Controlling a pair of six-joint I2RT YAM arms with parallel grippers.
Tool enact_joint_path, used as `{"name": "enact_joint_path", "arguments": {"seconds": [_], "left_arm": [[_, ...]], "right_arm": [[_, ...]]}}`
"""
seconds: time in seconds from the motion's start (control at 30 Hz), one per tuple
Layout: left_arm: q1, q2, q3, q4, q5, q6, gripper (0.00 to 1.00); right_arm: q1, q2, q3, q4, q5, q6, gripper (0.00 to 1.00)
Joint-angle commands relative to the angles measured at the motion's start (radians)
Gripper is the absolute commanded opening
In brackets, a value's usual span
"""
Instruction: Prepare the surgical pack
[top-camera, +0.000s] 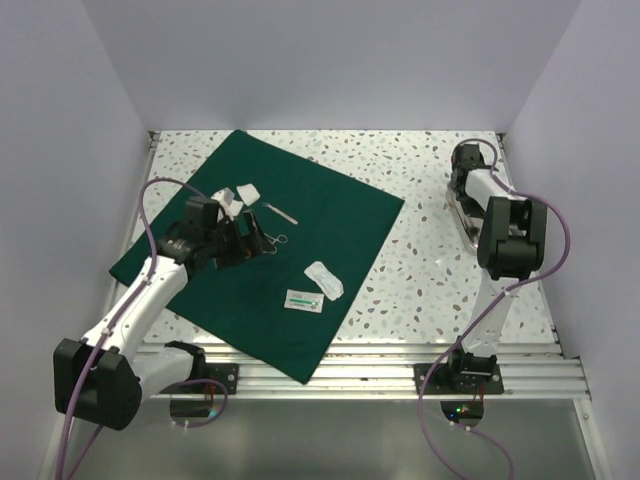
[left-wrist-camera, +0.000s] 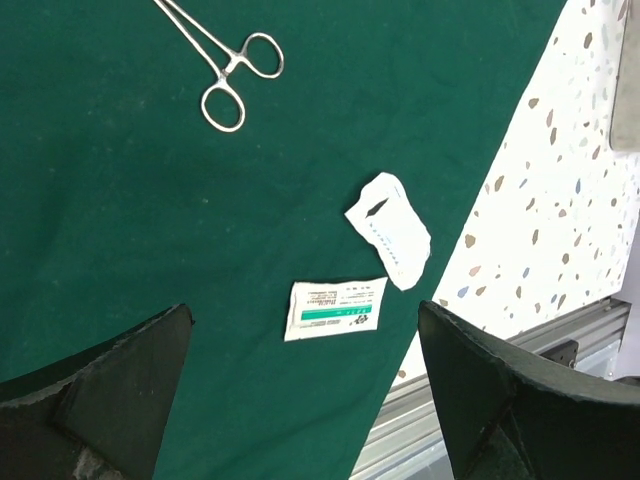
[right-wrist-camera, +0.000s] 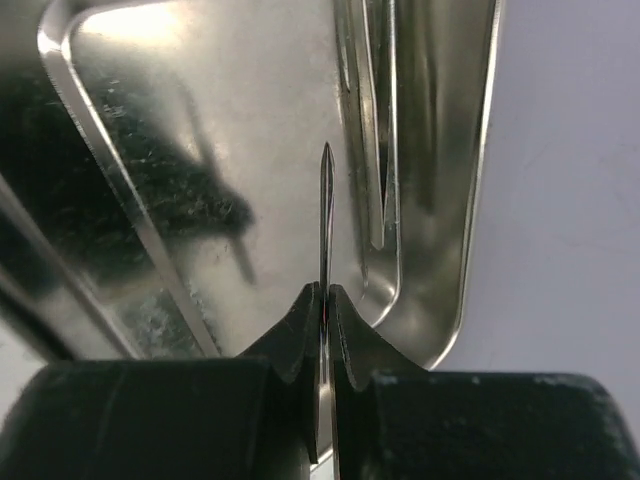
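The left gripper moves outward and down onto the thin steel tool (top-camera: 282, 212) next. The tool lies below and outward of the gripper, clear of the gauze and forceps.
The dark green drape (top-camera: 300, 250) lies spread flat on the left half of the table. On it are ring-handled forceps (left-wrist-camera: 235, 75), a torn white packet (left-wrist-camera: 392, 232), a green-labelled packet (left-wrist-camera: 336, 308), white gauze (top-camera: 240, 195) and a thin steel tool (top-camera: 282, 212). My left gripper (top-camera: 243, 243) is open and empty above the drape; in the left wrist view the labelled packet shows between its open fingertips. My right gripper (right-wrist-camera: 326, 295) is shut on a thin pointed metal instrument (right-wrist-camera: 326, 200) above the steel tray (right-wrist-camera: 200, 150) at the far right.
The steel tray (top-camera: 458, 215) lies along the right wall under my right arm, and its corner shows in the left wrist view (left-wrist-camera: 628, 100). A second slim instrument (right-wrist-camera: 380, 150) lies inside it. The aluminium rail (top-camera: 400, 372) runs along the near edge. Walls close in on both sides.
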Motion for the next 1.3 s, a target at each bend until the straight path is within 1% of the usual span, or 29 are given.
{"name": "enact_joint_path", "arguments": {"seconds": [0.0,0.13,0.23,0.3,0.37,0.4,0.5,0.53,0.6,0.67,0.7,0.73,0.77,0.8,0.83,0.87,0.9,0.93,0.97,1.0,1.03,1.07,1.1,1.13,1.17,1.2,1.23,1.27], "left_arm": [[0.002,0.034,0.014,0.071,0.024,0.031,0.98],[0.002,0.063,0.023,0.069,0.028,0.021,0.98],[0.002,0.075,0.033,0.060,0.024,0.018,0.97],[0.002,0.081,0.040,0.057,0.017,0.015,0.97],[0.002,0.084,0.042,0.057,0.020,0.005,0.97],[0.002,0.087,0.046,0.057,0.028,0.001,0.97],[0.002,0.095,0.088,0.038,0.031,0.001,0.96],[0.002,0.098,0.101,0.026,0.027,0.006,0.96],[0.002,0.104,0.132,0.024,0.020,0.008,0.96],[0.002,0.119,0.155,0.015,0.011,0.015,0.96],[0.002,0.127,0.166,0.009,0.002,0.021,0.96],[0.002,0.136,0.174,-0.003,-0.016,0.027,0.96],[0.002,0.158,0.186,-0.003,-0.025,0.028,0.96],[0.002,0.169,0.190,0.001,-0.033,0.028,0.96],[0.002,0.204,0.195,0.005,-0.041,0.024,0.95],[0.002,0.224,0.204,0.012,-0.044,0.020,0.94],[0.002,0.245,0.209,0.029,-0.039,-0.003,0.91],[0.002,0.292,0.217,0.035,-0.038,-0.015,0.88],[-0.001,0.319,0.227,0.035,-0.039,-0.023,0.84],[-0.009,0.346,0.240,0.032,-0.070,-0.038,0.81],[-0.015,0.392,0.250,0.023,-0.088,-0.069,0.76],[-0.033,0.417,0.284,0.015,-0.108,-0.083,0.75],[-0.044,0.440,0.304,-0.011,-0.172,-0.097,0.74],[-0.053,0.492,0.356,-0.026,-0.196,-0.116,0.74],[-0.067,0.520,0.387,-0.041,-0.213,-0.123,0.73],[-0.075,0.547,0.419,-0.057,-0.261,-0.129,0.73],[-0.081,0.602,0.478,-0.087,-0.275,-0.150,0.73],[-0.087,0.630,0.505,-0.091,-0.279,-0.158,0.72]], "right_arm": [[-0.021,0.053,0.055,0.004,0.025,-0.048,0.01],[-0.043,0.137,0.107,-0.015,0.048,-0.071,0.02],[-0.060,0.188,0.163,-0.012,0.048,-0.072,0.07],[-0.073,0.223,0.215,-0.016,0.049,-0.065,0.21],[-0.080,0.237,0.254,-0.041,0.034,-0.031,0.29],[-0.080,0.231,0.256,-0.044,0.037,-0.019,0.37],[-0.077,0.191,0.260,-0.078,0.000,0.040,0.43],[-0.078,0.173,0.257,-0.090,-0.015,0.084,0.44],[-0.076,0.101,0.231,-0.111,-0.052,0.128,0.44],[-0.073,0.049,0.214,-0.171,-0.073,0.222,0.45],[-0.070,0.022,0.205,-0.189,-0.122,0.259,0.45],[-0.060,-0.035,0.197,-0.209,-0.151,0.329,0.45],[-0.043,-0.065,0.185,-0.255,-0.158,0.355,0.45],[0.003,-0.097,0.168,-0.263,-0.170,0.374,0.45],[0.028,-0.181,0.148,-0.266,-0.181,0.417,0.45],[0.049,-0.218,0.113,-0.277,-0.204,0.452,0.45],[0.089,-0.260,0.099,-0.282,-0.301,0.513,0.44],[0.109,-0.322,0.078,-0.297,-0.328,0.549,0.44],[0.153,-0.352,0.062,-0.308,-0.374,0.570,0.43],[0.184,-0.375,0.052,-0.314,-0.414,0.572,0.42],[0.218,-0.392,0.049,-0.332,-0.431,0.574,0.41],[0.250,-0.430,0.024,-0.344,-0.455,0.574,0.40],[0.308,-0.450,0.006,-0.345,-0.487,0.564,0.39],[0.339,-0.482,-0.052,-0.345,-0.503,0.555,0.38],[0.368,-0.549,-0.089,-0.325,-0.509,0.560,0.38],[0.406,-0.594,-0.131,-0.306,-0.530,0.567,0.38],[0.420,-0.631,-0.213,-0.283,-0.553,0.589,0.37],[0.428,-0.698,-0.255,-0.250,-0.587,0.603,0.37]]}}
